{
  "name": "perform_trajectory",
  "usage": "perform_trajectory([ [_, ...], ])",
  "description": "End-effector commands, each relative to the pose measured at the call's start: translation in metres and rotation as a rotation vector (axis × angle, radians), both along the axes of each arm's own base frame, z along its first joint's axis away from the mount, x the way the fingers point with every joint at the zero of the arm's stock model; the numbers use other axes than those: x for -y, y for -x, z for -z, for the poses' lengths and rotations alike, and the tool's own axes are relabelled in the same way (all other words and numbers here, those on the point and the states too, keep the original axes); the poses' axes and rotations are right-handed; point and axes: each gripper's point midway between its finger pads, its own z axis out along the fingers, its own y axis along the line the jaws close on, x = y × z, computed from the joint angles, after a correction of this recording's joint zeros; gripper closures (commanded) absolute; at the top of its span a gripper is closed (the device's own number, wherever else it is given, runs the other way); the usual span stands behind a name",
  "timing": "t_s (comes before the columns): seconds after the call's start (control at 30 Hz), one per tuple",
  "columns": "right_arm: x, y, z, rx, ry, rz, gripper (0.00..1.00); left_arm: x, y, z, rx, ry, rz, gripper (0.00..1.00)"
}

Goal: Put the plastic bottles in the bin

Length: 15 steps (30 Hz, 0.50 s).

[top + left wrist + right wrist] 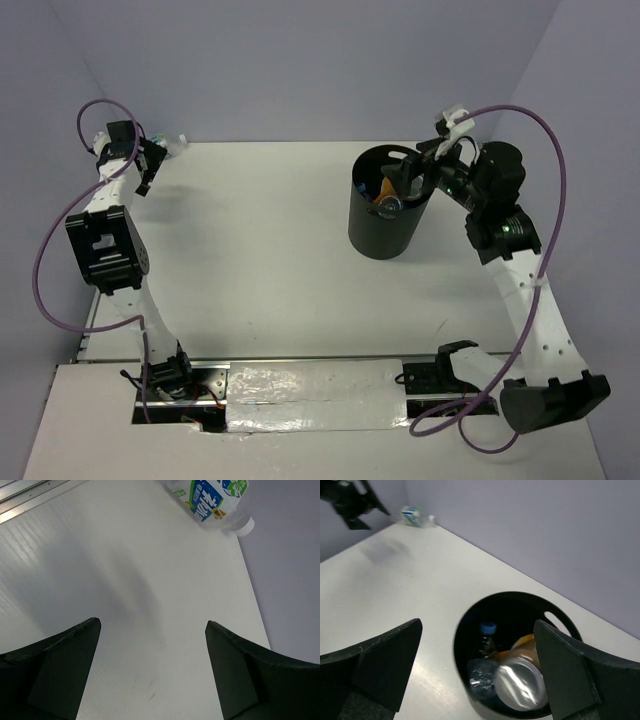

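Note:
The clear bottle lies below and outward of the robot's left gripper, so that gripper should move down and reach outward until its open fingers are on both sides of the bottle's labelled middle.
The black bin (385,230) stands at the back right. In the right wrist view the bin (512,605) holds a clear bottle with a blue cap (487,628), an orange bottle (525,645) and another clear bottle (520,682). My right gripper (408,168) is open and empty above the bin's rim, as the right wrist view (477,625) also shows. One clear bottle with a blue and green label (215,497) lies at the table's far left corner (170,146). My left gripper (152,625) is open and empty just short of it (148,170).
Purple walls close in the table at the back and both sides. The lying bottle rests close to the table's far edge (250,580). A taped strip (310,395) runs along the near edge between the arm bases.

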Motion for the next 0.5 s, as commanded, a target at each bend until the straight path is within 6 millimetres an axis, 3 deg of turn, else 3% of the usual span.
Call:
perform_trajectory([
  [0.0, -0.025, 0.045, -0.012, 0.056, -0.042, -0.204, 0.00, -0.010, -0.019, -0.010, 0.072, 0.026, -0.030, 0.01],
  [0.13, -0.029, 0.069, -0.011, 0.069, -0.060, -0.255, 0.00, -0.024, -0.027, 0.008, 0.075, 0.104, -0.155, 0.01],
  [0.23, -0.027, 0.075, -0.006, 0.066, -0.052, -0.260, 0.00, -0.029, -0.042, 0.019, 0.151, 0.206, -0.211, 0.01],
  [0.37, -0.024, 0.077, -0.001, 0.056, -0.044, -0.267, 0.00, -0.044, -0.066, 0.022, 0.280, 0.225, -0.265, 0.01],
  [0.4, -0.024, 0.078, 0.003, 0.038, -0.041, -0.270, 0.00, -0.049, -0.076, 0.013, 0.342, 0.218, -0.267, 0.01],
  [0.43, -0.021, 0.075, 0.005, 0.030, -0.036, -0.261, 0.00, -0.054, -0.081, 0.021, 0.359, 0.229, -0.281, 0.01],
  [0.47, -0.020, 0.072, 0.010, 0.018, -0.030, -0.255, 0.00, -0.060, -0.088, 0.015, 0.403, 0.226, -0.282, 0.01],
])
